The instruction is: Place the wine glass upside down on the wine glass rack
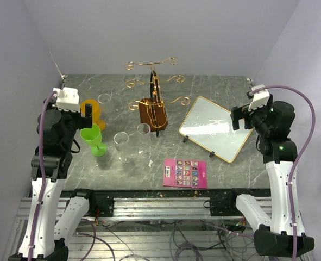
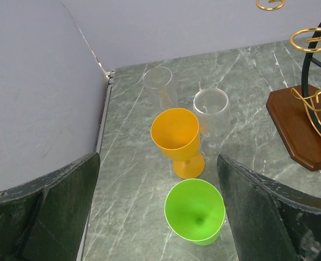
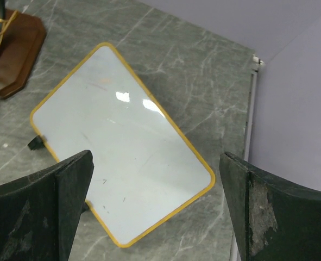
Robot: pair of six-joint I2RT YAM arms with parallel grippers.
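Note:
The next clear glass's rim is below my left gripper, to its right in the top view, so I need to move the gripper down past the green glass onto that rim next.
Several wine glasses stand on the left of the marble table: a green one (image 1: pixel 96 138) (image 2: pixel 195 211), an orange one (image 1: pixel 91 111) (image 2: pixel 176 136) and clear ones (image 1: pixel 121 145) (image 2: pixel 212 111). The wine glass rack (image 1: pixel 153 89), gold wire on a brown wooden base (image 2: pixel 301 125), stands mid-table with nothing hanging on it. My left gripper (image 1: pixel 87 117) (image 2: pixel 157 160) hovers open above the green and orange glasses, touching neither. My right gripper (image 1: pixel 237 117) (image 3: pixel 156 157) hangs open and empty at the right, above the board.
A yellow-framed white board (image 1: pixel 214 128) (image 3: pixel 122 147) leans on small feet right of the rack. A pink card (image 1: pixel 186 173) lies near the front edge. Walls close in the table on the left, back and right.

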